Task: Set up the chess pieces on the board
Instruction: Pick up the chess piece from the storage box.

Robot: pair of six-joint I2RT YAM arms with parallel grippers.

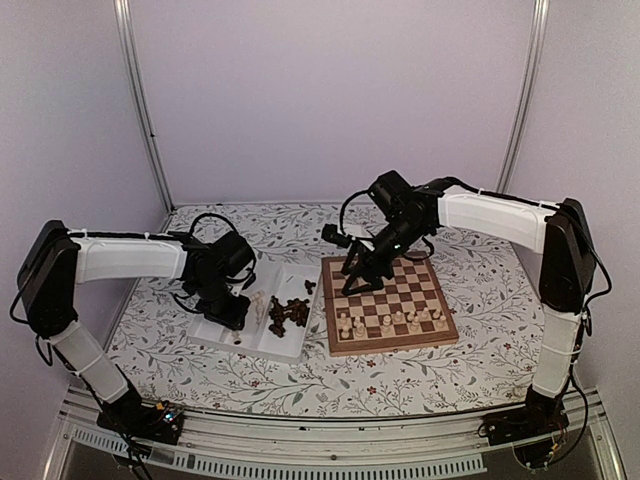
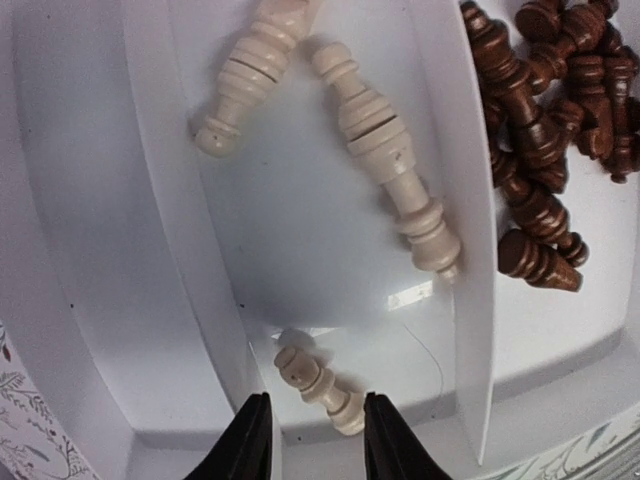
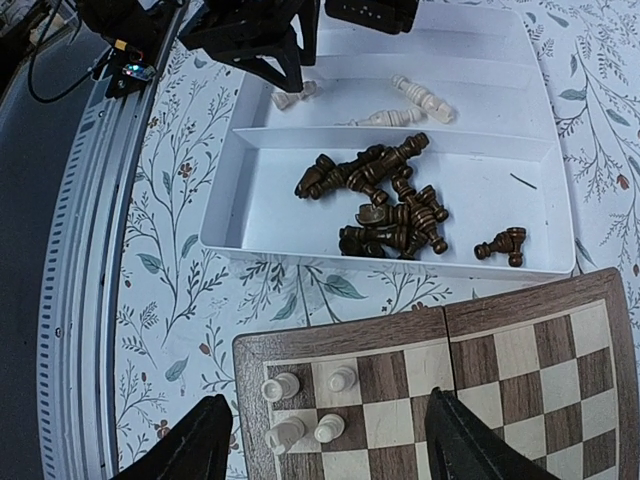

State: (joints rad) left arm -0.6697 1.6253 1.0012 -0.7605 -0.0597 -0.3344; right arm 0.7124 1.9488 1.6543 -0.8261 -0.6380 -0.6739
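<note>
The bishop's round base [image 1: 237,338] [image 2: 334,398] is below my left gripper and slightly to its right in the wrist view, so I need to move down, shift that way and close around the base.
In the left wrist view my left gripper [image 2: 315,445] stands open low in the tray's middle compartment. A small cream bishop [image 2: 320,385] lies on its side between the fingertips, its base close to the right finger [image 2: 385,440]. Two larger cream pieces [image 2: 385,150] lie farther in. Dark brown pieces [image 2: 550,140] are heaped in the right compartment. My right gripper [image 3: 330,450] hangs open and empty over the board [image 3: 400,335], above its left part. Several cream pieces [image 3: 285,433] stand at that corner. From above, cream pieces [image 1: 390,320] fill the board's [image 1: 440,335] near rows.
The white three-compartment tray [image 1: 215,335] sits left of the board on the floral tablecloth, a divider wall [image 2: 470,200] between cream and dark pieces. A lone dark piece [image 3: 500,245] lies apart at the dark compartment's right. Metal frame posts [image 1: 140,100] rise behind.
</note>
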